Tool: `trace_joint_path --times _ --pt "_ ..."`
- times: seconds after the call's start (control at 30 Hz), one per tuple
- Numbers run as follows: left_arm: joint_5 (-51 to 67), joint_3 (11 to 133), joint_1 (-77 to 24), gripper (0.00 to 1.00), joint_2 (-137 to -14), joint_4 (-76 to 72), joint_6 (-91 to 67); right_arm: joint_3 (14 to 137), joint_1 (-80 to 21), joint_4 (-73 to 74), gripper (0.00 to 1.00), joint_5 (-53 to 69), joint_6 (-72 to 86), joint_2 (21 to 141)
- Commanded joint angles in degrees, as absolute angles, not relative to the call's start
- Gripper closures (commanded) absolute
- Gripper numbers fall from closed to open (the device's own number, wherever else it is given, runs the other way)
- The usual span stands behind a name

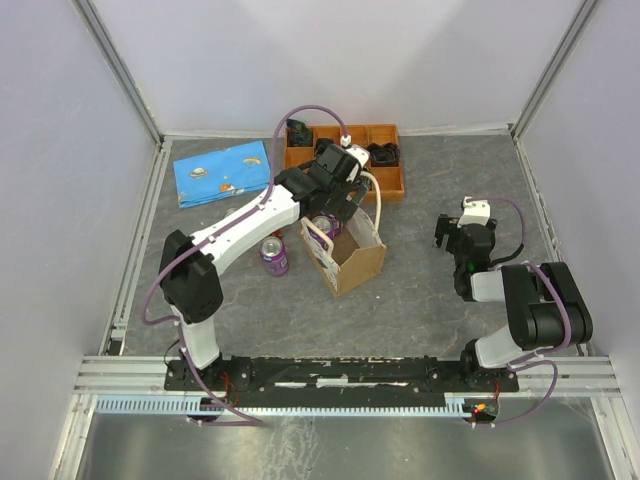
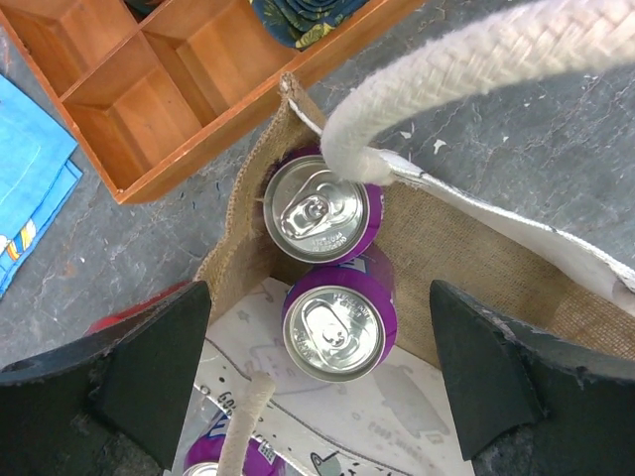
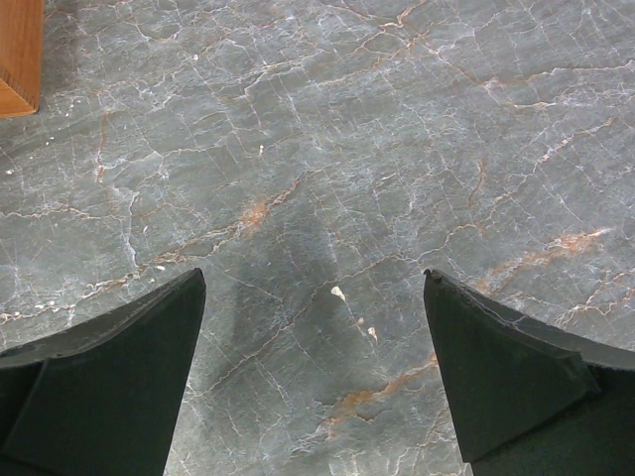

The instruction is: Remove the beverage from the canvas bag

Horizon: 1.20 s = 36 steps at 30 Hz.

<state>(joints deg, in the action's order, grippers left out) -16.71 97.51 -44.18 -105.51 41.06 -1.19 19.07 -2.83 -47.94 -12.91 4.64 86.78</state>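
The nearer purple beverage can is below the opening of the bag. My left gripper needs to go down through that opening next, then close around the body of the can.
The canvas bag (image 1: 352,252) stands open in the middle of the table, tan with white loop handles and a white printed side. In the left wrist view its burlap wall (image 2: 446,248) encloses two upright purple beverage cans, one farther (image 2: 317,208) and one nearer (image 2: 339,327). A white handle (image 2: 476,69) arcs over them. My left gripper (image 2: 319,293) is open just above the bag's mouth, with its fingers on either side of the nearer can and not touching it; it also shows in the top view (image 1: 335,200). My right gripper (image 3: 313,276) is open and empty over bare table.
Another purple can (image 1: 275,256) stands on the table left of the bag. An orange compartment tray (image 1: 385,150) sits behind the bag and close to it, and shows in the left wrist view (image 2: 149,99). A blue cloth (image 1: 222,172) lies at the back left.
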Motion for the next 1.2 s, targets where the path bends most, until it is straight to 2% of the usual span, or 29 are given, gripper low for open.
trace_joint_path --times 0.0,1.17 --pt "-18.58 96.41 -44.40 0.02 -104.81 41.27 -2.62 20.57 -2.64 -49.88 0.01 -12.83 4.39 86.30" --pt "-16.17 89.39 -43.77 0.01 -110.04 39.33 -4.38 20.54 -2.63 -49.83 0.01 -12.83 4.37 86.22"
